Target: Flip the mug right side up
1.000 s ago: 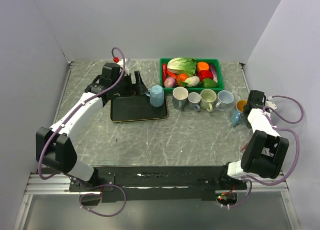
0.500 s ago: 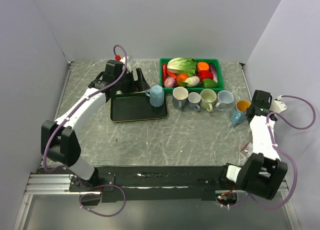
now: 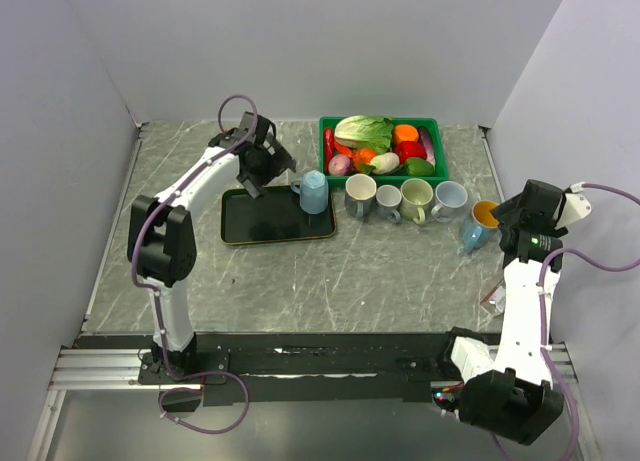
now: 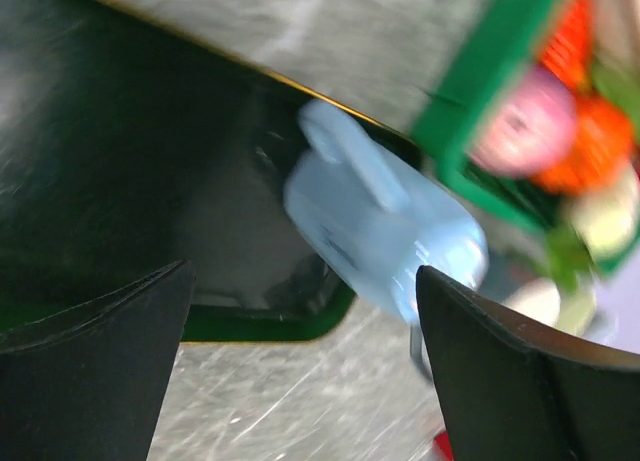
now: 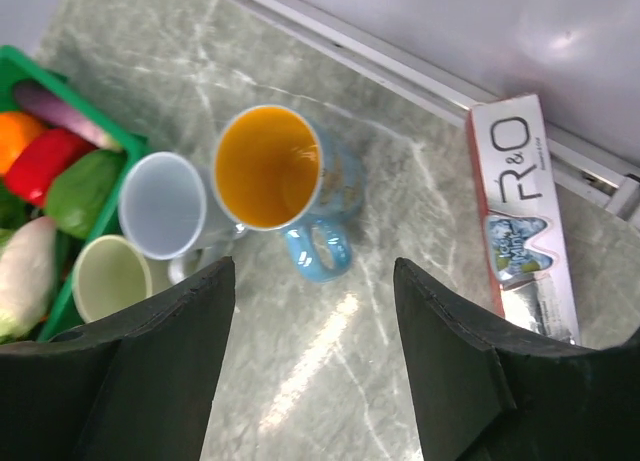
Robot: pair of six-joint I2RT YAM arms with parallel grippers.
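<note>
My left gripper comes down and across onto the light blue mug's handle next, since it juts toward it, below and to its right in the top view.
A light blue mug (image 3: pixel 313 192) stands upside down at the right end of the black tray (image 3: pixel 260 221). In the left wrist view this mug (image 4: pixel 380 221) is blurred, handle toward the camera. My left gripper (image 3: pixel 270 166) is open just left of it, its jaws (image 4: pixel 305 281) wide apart and empty. A blue mug with an orange inside (image 3: pixel 478 219) stands upright at the right end of the mug row. My right gripper (image 3: pixel 508 219) hovers above this mug (image 5: pixel 285 176), open (image 5: pixel 312 271) and holding nothing.
A green basket (image 3: pixel 437 131) of vegetables sits at the back. Between the tray and the blue-and-orange mug, a white mug (image 3: pixel 360 194), a grey mug (image 3: pixel 389 201), a pale green mug (image 3: pixel 416 198) and a pale blue mug (image 3: pixel 450 196) stand upright. A mint box (image 5: pixel 525 211) lies near the right wall.
My right gripper has opened and lifted away from the blue-and-orange mug, which stays upright. My left gripper, still open, has shifted right toward the upside-down mug.
</note>
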